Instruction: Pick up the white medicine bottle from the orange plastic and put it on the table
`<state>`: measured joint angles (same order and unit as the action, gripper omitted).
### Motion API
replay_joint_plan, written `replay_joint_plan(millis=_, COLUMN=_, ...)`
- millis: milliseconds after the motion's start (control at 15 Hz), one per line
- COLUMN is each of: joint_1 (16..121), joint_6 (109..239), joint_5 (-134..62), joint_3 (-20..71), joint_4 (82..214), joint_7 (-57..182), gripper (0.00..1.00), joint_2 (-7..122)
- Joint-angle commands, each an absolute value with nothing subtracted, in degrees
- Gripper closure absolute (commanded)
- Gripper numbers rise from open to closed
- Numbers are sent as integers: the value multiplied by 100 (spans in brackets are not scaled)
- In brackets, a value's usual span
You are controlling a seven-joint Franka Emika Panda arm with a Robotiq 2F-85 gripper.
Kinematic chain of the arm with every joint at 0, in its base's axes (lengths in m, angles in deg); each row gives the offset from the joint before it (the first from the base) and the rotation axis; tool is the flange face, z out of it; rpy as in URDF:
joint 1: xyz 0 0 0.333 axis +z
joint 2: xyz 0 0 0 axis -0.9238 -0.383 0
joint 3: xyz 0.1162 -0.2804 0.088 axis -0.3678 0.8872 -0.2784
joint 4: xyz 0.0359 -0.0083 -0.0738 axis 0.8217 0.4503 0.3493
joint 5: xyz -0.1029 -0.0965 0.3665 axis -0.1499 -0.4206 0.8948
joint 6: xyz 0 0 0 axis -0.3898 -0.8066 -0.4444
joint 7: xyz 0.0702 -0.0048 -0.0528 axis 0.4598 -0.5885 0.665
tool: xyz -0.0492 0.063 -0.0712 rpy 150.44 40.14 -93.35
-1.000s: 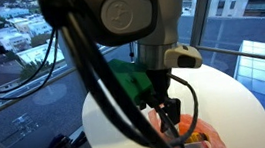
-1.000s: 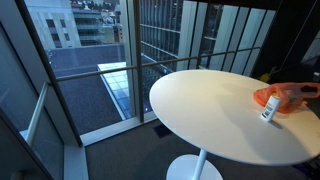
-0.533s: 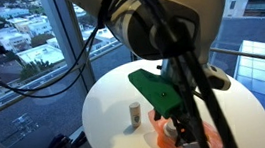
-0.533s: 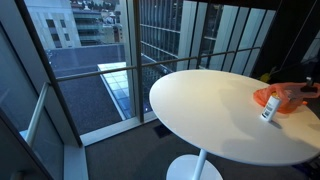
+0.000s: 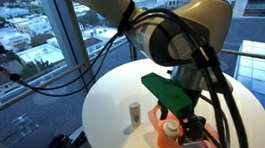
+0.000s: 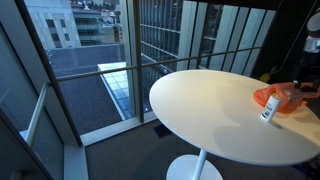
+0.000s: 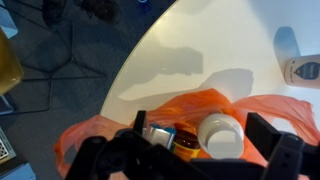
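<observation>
The gripper needs to move toward the right in the wrist view and lower around the white medicine bottle (image 7: 222, 135), because the bottle's top is nearer one finger.
The orange plastic (image 7: 120, 130) lies crumpled on the white round table (image 7: 190, 50). On it sits a white medicine bottle (image 7: 222, 135), seen from its round top, next to a small amber bottle (image 7: 165, 136). My gripper (image 7: 205, 128) is open just above the plastic, with its dark fingers (image 7: 268, 132) on either side of the white bottle and not touching it. In both exterior views the plastic (image 5: 165, 126) (image 6: 276, 97) lies under my gripper (image 5: 188, 134). The arm hides most of it in one of them.
A second small white bottle (image 5: 135, 112) (image 6: 267, 113) (image 7: 303, 68) stands upright on the table beside the plastic. The table edge (image 7: 125, 70) curves close by, with floor below. Glass walls and railings surround the table. Cables hang from the arm (image 5: 173, 34).
The arm has swung away from the exterior camera and lowered, bringing the gripper down over the orange plastic. The standing white bottle, hidden before, now shows. The bottles have not moved.
</observation>
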<state>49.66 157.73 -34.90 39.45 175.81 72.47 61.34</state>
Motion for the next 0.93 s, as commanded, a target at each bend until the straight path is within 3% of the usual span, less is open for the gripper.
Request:
replay_joint_plan(millis=0, joint_1=4952, joint_6=15805, joint_5=-3376, joint_3=3824, joint_4=17381, joint_7=7163, gripper=0, joint_2=5953)
replay_joint_plan(millis=867, joint_1=4987, joint_6=16879, joint_5=-2769, joint_3=3568, joint_4=17577, joint_7=7074, gripper=0, joint_2=5729)
